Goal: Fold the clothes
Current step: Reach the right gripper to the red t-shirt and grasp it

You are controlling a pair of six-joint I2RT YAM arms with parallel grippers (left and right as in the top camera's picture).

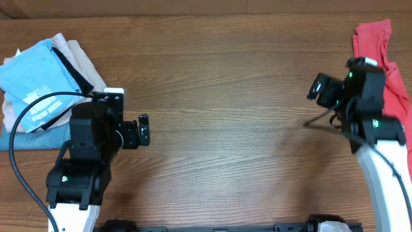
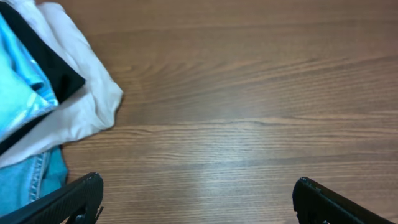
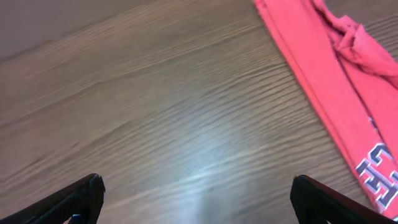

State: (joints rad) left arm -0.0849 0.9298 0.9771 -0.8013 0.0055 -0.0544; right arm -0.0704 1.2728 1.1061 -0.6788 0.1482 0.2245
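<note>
I should move my right gripper to the right in the overhead view and down onto the red T-shirt's rumpled part (image 1: 391,69) (image 3: 360,49), because there is only wood between the gripper's fingers.
The clothes, a red T-shirt (image 1: 374,37), lie crumpled at the table's far right edge, partly under my right arm. In the right wrist view the red T-shirt (image 3: 323,68) fills the upper right, with white-and-dark lettering (image 3: 379,169) showing at the edge. My right gripper (image 1: 317,90) hovers just left of the shirt, apart from it; in its own view the right gripper (image 3: 196,183) is open over bare wood. Far off at the left, my left gripper (image 1: 144,129) is open and empty; the left gripper (image 2: 198,183) also has only bare wood between its fingers.
A stack of folded garments sits at the back left: a light blue shirt (image 1: 32,77) on top, beige cloth (image 1: 80,61) and a denim piece (image 2: 43,177) beneath. A black cable (image 1: 38,106) loops over the stack. The wooden table (image 1: 225,96) spans the middle.
</note>
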